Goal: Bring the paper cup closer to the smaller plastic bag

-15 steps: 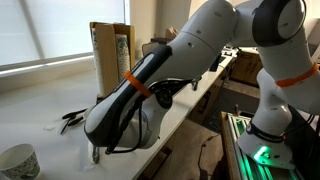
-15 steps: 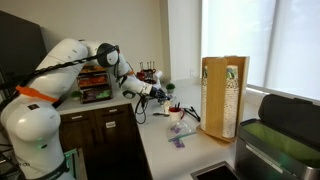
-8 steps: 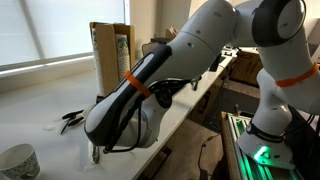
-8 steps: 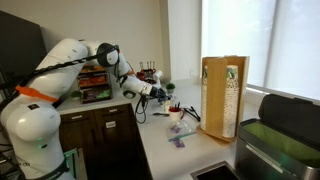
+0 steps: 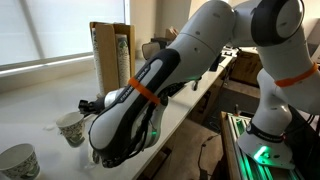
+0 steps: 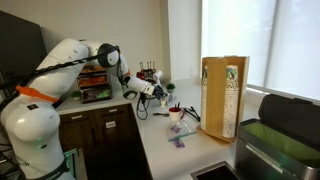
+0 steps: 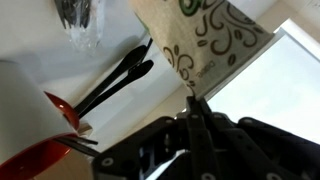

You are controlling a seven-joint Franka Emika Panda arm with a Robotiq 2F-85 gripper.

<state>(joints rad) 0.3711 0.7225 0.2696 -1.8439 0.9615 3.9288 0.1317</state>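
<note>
The gripper lowers the cup straight down next and releases its side, since the cup still hangs tilted and the white counter under the paper cup (image 5: 76, 154) lies below.
My gripper (image 7: 194, 104) is shut on the wall of a patterned paper cup (image 7: 205, 35), which fills the top of the wrist view. In an exterior view the cup (image 5: 70, 128) hangs tilted just above the white counter, with the gripper (image 5: 83, 107) at its rim. In the second exterior view the gripper (image 6: 159, 92) is above the counter's far end. A clear plastic bag (image 7: 80, 22) with dark contents lies on the counter beyond the cup. Its size relative to other bags cannot be told.
Black tongs (image 7: 118, 76) and a white mug with a red inside (image 7: 48, 135) lie on the counter under the gripper. A second paper cup (image 5: 18, 162) stands at the front corner. A tall wooden cup dispenser stands at the back, also seen from the other side (image 6: 222, 95).
The arm has moved sideways, and the patterned cup, hidden behind it before, now shows in the gripper above the counter.
</note>
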